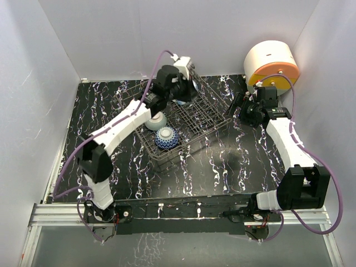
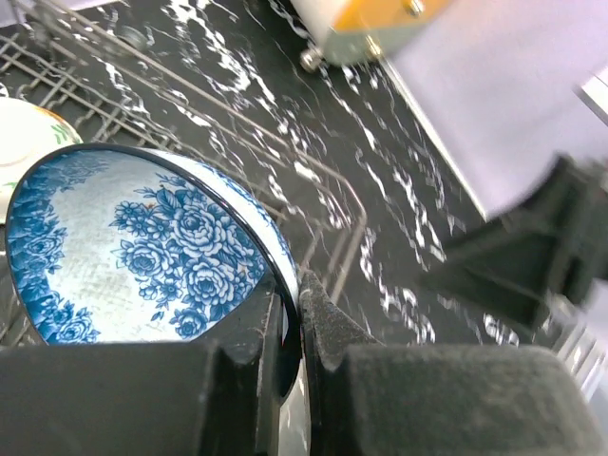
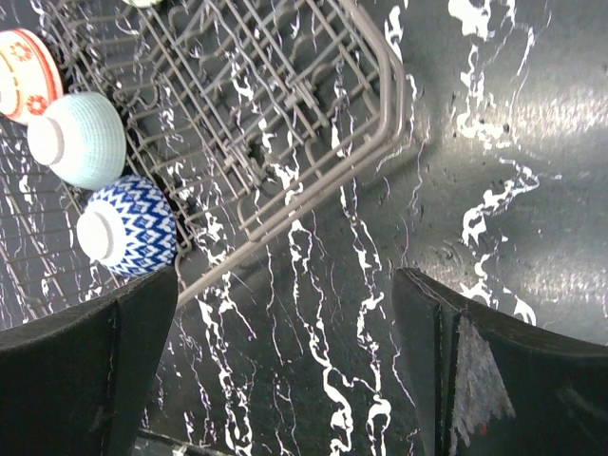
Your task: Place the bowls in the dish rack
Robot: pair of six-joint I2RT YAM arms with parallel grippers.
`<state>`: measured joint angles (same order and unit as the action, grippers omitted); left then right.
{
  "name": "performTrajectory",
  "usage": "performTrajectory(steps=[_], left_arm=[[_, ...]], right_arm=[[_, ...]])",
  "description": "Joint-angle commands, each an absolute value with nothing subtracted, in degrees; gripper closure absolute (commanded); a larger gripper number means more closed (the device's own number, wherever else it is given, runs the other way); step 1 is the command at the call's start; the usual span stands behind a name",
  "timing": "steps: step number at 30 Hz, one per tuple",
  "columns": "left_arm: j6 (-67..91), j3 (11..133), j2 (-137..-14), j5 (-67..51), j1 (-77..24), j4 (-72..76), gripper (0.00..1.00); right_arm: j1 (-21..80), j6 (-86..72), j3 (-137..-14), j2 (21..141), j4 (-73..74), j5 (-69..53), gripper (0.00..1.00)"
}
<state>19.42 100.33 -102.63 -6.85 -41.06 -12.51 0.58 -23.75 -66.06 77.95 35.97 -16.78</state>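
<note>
My left gripper moves down next and turns the floral bowl rim-down onto the rack's middle wires beside the pale green bowl. It then releases the floral bowl's rim, since those wires stand empty.
My left gripper [image 1: 181,95] is shut on the rim of a bowl with a blue-white floral inside [image 2: 142,247], held on edge over the far part of the dark wire dish rack [image 1: 194,119]; one finger is inside the rim and one outside [image 2: 294,309]. In the rack's left part a pale green bowl [image 1: 157,119] and a blue zigzag bowl [image 1: 166,138] rest upside down. The right wrist view shows them too, pale green [image 3: 81,138] and blue zigzag [image 3: 128,223], plus an orange-red patterned bowl [image 3: 24,71]. My right gripper [image 1: 241,107] is open and empty over the table [image 3: 285,323], just right of the rack.
The round white-orange-yellow drawer unit [image 1: 271,64] stands at the back right, close behind the right gripper. White walls enclose the black marbled table [image 1: 222,167]. Another pale bowl with an orange-green rim [image 2: 24,133] sits in the rack beside the held bowl.
</note>
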Motion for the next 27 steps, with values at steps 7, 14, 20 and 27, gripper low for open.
performTrajectory(steps=[7, 14, 20, 27], left_arm=[[53.91, 106.01, -117.29, -22.41, -32.26, 19.59, 1.0], [73.43, 104.06, -127.02, -22.97, -32.23, 36.42, 1.0], [76.57, 110.73, -134.79, -22.23, -32.33, 35.01, 1.0], [82.74, 113.44, -140.86, -21.08, -32.25, 38.12, 1.0]], right_arm=[[0.18, -23.07, -69.96, 77.87, 33.03, -16.97, 0.01], [0.18, -21.86, -70.33, 79.11, 33.1, -15.91, 0.01], [0.18, -21.41, -70.66, 80.13, 33.05, -15.85, 0.01], [-1.2, -20.81, -70.85, 80.42, 33.22, -15.6, 0.01]])
